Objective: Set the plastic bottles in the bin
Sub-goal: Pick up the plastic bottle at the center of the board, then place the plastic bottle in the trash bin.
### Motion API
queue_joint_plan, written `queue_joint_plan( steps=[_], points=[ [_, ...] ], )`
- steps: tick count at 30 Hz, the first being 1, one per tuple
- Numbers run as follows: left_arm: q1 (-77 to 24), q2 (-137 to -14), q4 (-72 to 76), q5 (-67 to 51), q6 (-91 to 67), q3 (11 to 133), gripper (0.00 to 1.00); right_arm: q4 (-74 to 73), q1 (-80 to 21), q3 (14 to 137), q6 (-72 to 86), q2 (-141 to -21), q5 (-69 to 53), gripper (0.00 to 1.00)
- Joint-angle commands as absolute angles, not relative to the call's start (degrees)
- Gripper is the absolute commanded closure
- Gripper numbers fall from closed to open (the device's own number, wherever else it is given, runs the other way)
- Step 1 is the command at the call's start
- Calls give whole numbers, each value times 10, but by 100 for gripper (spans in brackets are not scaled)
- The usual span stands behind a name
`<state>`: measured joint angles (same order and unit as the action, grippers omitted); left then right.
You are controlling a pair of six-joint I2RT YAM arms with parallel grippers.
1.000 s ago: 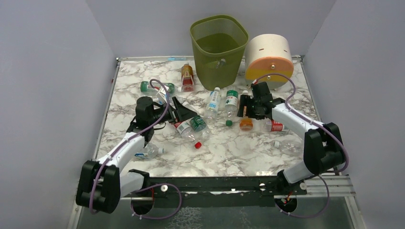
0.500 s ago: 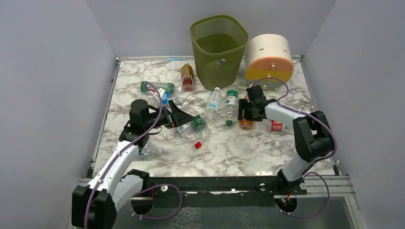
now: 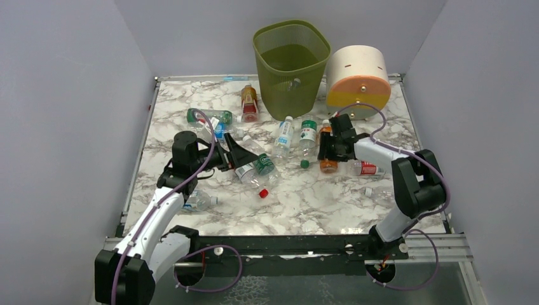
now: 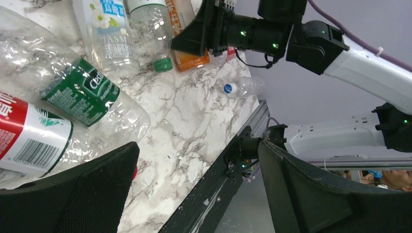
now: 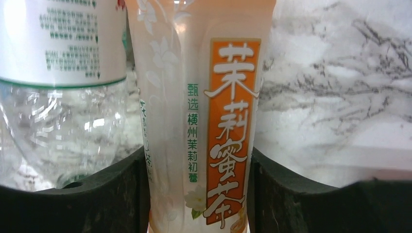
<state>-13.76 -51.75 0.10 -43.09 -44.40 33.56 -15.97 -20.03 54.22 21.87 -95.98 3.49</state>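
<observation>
My right gripper rises next and carries the tea bottle outward over the mesh bin's open top [image 3: 292, 53] to release it, because the bin's rim stands well above the table.
Plastic bottles lie scattered on the marble table. My right gripper [image 3: 329, 147] is shut on an orange-labelled tea bottle [image 5: 204, 121], its fingers pressed against both sides. That bottle's orange base [image 3: 327, 165] pokes out below the gripper. My left gripper [image 4: 197, 148] is open and holds nothing; it hangs just beside a crumpled green-labelled bottle [image 4: 80, 92] and a red-labelled bottle [image 4: 29, 138]. The olive-green mesh bin [image 3: 279, 95] stands at the back centre, beyond both grippers.
A cream drum with an orange face [image 3: 358, 79] sits right of the bin. More bottles lie before the bin [image 3: 284, 135], at the back left [image 3: 206, 115], beside my right arm [image 3: 365, 168] and near my left arm [image 3: 197, 200]. Green and red [image 3: 263, 193] caps, still on their bottles, lie mid-table.
My right gripper's fingers have closed onto the orange tea bottle. The left arm drew back slightly a second ago and has since held still, jaws open.
</observation>
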Motion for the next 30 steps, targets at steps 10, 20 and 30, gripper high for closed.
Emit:
queue_joint_plan(
  steps=[10, 20, 30],
  points=[
    [-141, -644, 32, -441, -395, 413, 1, -260, -208, 554, 220, -753, -16, 49],
    [-141, -671, 73, -443, -404, 406, 1, -284, -209, 643, 215, -663, -95, 47],
    [-142, -663, 74, -441, -411, 409, 1, -233, -209, 728, 228, -700, -163, 47]
  ],
)
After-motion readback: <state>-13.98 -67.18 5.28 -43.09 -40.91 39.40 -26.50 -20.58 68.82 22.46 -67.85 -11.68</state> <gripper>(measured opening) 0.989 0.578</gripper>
